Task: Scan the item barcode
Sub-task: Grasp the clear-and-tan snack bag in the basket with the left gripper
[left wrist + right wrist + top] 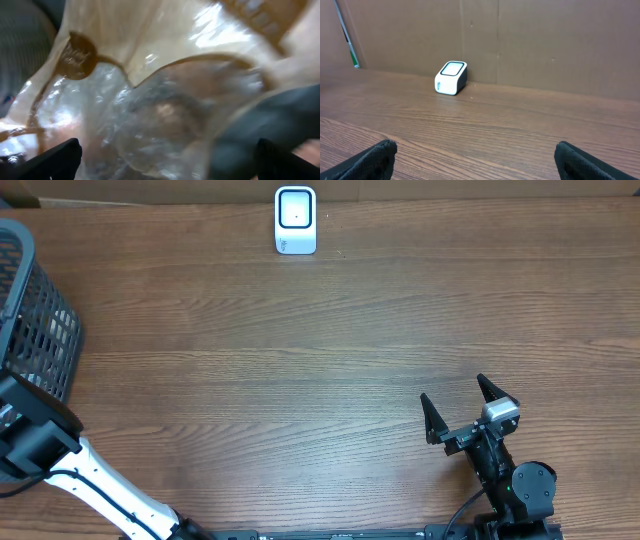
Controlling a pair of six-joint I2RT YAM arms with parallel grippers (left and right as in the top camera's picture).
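I will next bring my left gripper down a little to the packet's clear window [159, 138], and then I will close its fingers there.
The item, a clear plastic packet [150, 100] with cream and brown trim, fills the left wrist view, close and blurred. No barcode shows on it. My left gripper [167, 156] hangs open just over it, and its dark fingertips [60, 160] sit at the bottom corners with the packet between and beyond them. In the overhead view the left arm [40, 442] shows, beside the basket. The white barcode scanner [296, 220] [451, 77] stands at the table's far edge. My right gripper [453, 390] [475, 160] is open and empty above the near right of the table, facing the scanner.
A grey plastic basket [30, 310] stands at the left edge of the wooden table [300, 380]. A brown cardboard wall [520, 40] runs along the back behind the scanner. A dark blurred thing [280, 120] lies beside the packet.
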